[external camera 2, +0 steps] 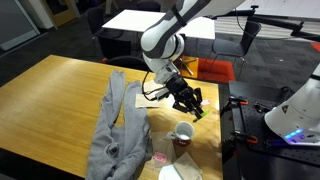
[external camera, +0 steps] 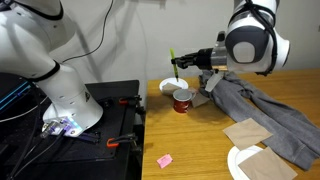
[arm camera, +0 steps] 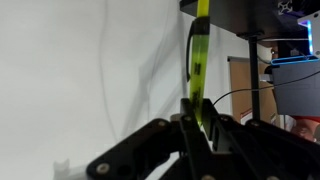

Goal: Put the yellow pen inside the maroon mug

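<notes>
Next, my gripper lowers toward the maroon mug's opening below the fingers and releases the yellow pen inside, because the pen hangs above the mug's rim.
My gripper (external camera: pixel 182 63) is shut on the yellow pen (external camera: pixel 173 59) and holds it in the air above the maroon mug (external camera: pixel 182 100), which stands on the wooden table with its pale inside showing. In an exterior view the gripper (external camera 2: pixel 194 105) holds the pen (external camera 2: pixel 198 110) just above and behind the mug (external camera 2: pixel 183 133). In the wrist view the pen (arm camera: pixel 198 60) sticks out lengthwise from between the shut fingers (arm camera: pixel 196 118); the mug is out of that view.
A white plate (external camera: pixel 171 87) sits behind the mug. A grey cloth (external camera: pixel 255 110) lies across the table (external camera 2: pixel 50 90). A small pink paper square (external camera: pixel 164 160) and a white plate (external camera: pixel 245 162) are near the front edge. Another robot's white base (external camera: pixel 65 100) stands beside the table.
</notes>
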